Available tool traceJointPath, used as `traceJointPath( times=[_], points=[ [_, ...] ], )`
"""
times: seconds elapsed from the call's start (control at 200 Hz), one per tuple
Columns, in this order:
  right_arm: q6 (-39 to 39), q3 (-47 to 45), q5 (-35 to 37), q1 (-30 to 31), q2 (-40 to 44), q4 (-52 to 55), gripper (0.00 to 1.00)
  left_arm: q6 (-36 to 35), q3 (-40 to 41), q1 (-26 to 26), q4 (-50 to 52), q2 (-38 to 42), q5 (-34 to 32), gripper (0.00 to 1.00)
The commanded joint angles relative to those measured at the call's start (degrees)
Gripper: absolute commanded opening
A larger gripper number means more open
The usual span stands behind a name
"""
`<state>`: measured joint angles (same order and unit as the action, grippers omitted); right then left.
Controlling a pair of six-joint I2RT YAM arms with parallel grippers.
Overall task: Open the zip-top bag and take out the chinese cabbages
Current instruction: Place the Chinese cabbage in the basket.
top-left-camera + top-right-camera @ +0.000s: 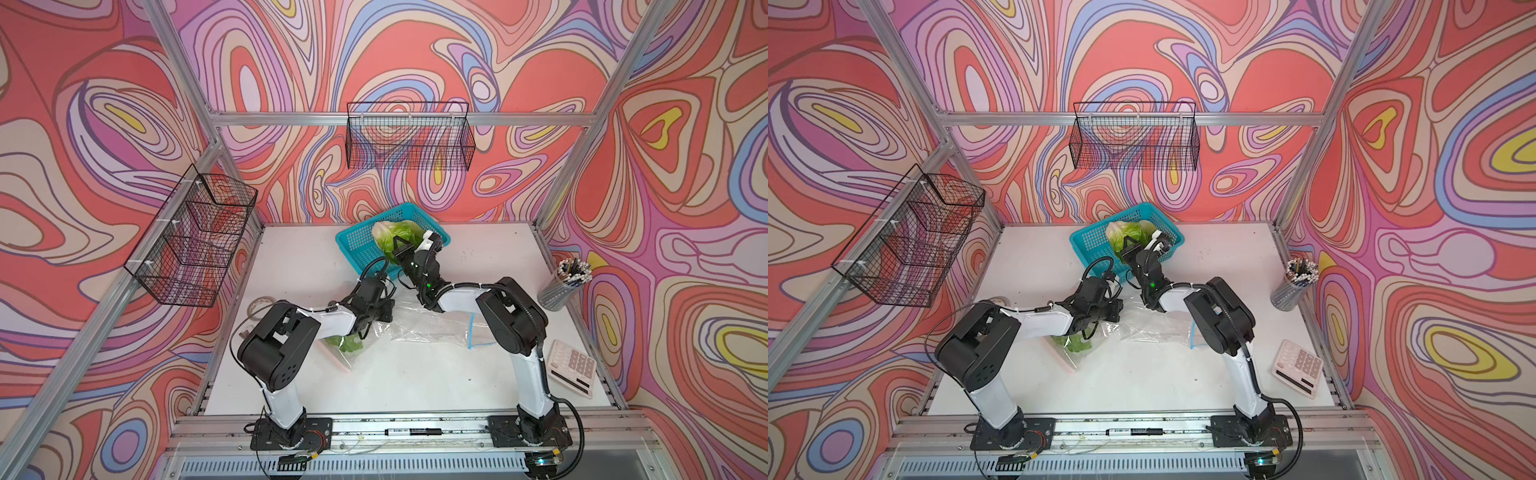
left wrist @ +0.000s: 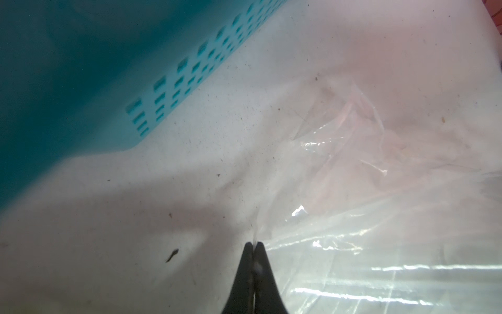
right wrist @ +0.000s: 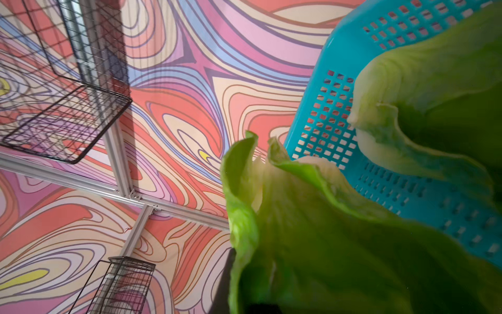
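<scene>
The chinese cabbage goes down with my right gripper next to the teal basket's bare bottom below it, then is released beside the one already inside.
A clear zip-top bag (image 1: 432,328) (image 1: 1154,328) lies crumpled on the white table between my arms, with a blue zip strip at its right end. My left gripper (image 2: 253,244) is shut on a thin fold of the bag film (image 2: 353,217), low over the table. One chinese cabbage (image 1: 347,344) (image 1: 1073,344) shows green through the plastic beside my left forearm. Another cabbage (image 1: 390,232) (image 3: 434,95) lies in the teal basket (image 1: 353,243) (image 3: 339,54). My right gripper (image 1: 400,245) (image 1: 1131,245) hangs over that basket, shut on a green cabbage leaf (image 3: 312,231) that hides most of its fingers.
Black wire baskets hang on the left wall (image 1: 195,241) and the back wall (image 1: 409,137). A cup of pens (image 1: 563,286) and a calculator (image 1: 575,368) sit at the table's right edge. A tape roll (image 1: 259,305) lies behind my left elbow.
</scene>
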<state>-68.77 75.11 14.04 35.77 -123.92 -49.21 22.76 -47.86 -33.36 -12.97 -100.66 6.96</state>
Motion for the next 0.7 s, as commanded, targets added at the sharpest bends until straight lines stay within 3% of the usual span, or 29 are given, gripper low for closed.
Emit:
traceJointPath(
  times=[0.0, 0.626, 0.696],
  points=[
    [-1.72, 3.36, 2.37, 0.35, -1.99, 3.33, 0.0, 0.53, 0.83, 0.32, 0.75, 1.95, -1.12, 0.0],
    [0.17, 11.29, 5.62, -0.09, -5.38, 18.23, 0.0, 0.25, 2.07, 0.32, 1.11, 3.54, -1.77, 0.0],
    [0.24, 11.81, 5.65, -0.09, -4.89, 19.27, 0.1, 0.33, 2.07, 0.32, 1.11, 3.54, -1.8, 0.0]
  ],
)
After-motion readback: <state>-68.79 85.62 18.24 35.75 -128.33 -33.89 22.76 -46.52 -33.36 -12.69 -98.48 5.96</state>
